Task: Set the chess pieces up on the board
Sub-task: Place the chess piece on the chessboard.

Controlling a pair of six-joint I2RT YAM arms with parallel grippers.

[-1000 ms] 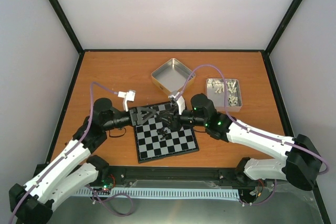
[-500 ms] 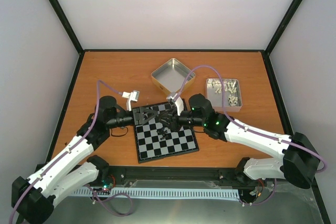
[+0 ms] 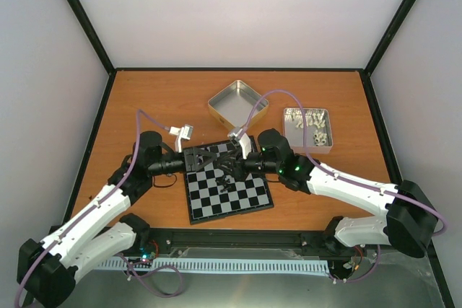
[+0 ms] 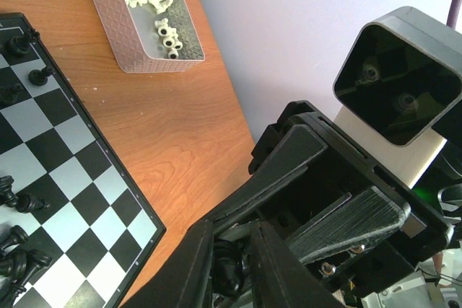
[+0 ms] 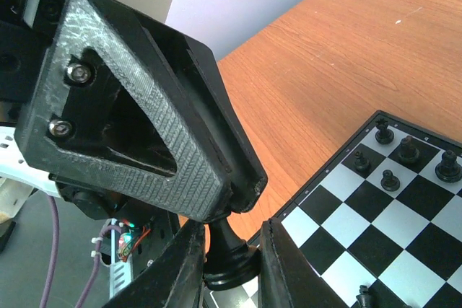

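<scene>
The left gripper lowers outward next to release the piece near the others, since the board's far row (image 3: 228, 146) by the empty tin is below and outward of it.
The board (image 3: 247, 197) lies in front of both arms and carries several black chess pieces (image 3: 224, 179). My left gripper (image 3: 219, 155) and right gripper (image 3: 233, 161) meet tip to tip over the board's far edge. One black chess piece (image 5: 229, 256) sits between them. In the right wrist view its round base is clamped between my right gripper (image 5: 229, 259) jaws, and a left finger (image 5: 144, 142) covers its top. In the left wrist view my left gripper (image 4: 234, 268) is closed on the same piece (image 4: 229, 273). More pieces stand on the board (image 5: 408, 151), (image 4: 16, 200).
An empty square metal tin (image 3: 237, 104) sits behind the board. A tin of whitish pieces (image 3: 308, 128) stands at the back right and also shows in the left wrist view (image 4: 144, 16). The board's edge (image 4: 108, 171) borders bare orange table.
My left arm has moved right and forward, bringing its gripper up against the right one. My right gripper has shifted slightly left. Pieces on the board have not moved.
</scene>
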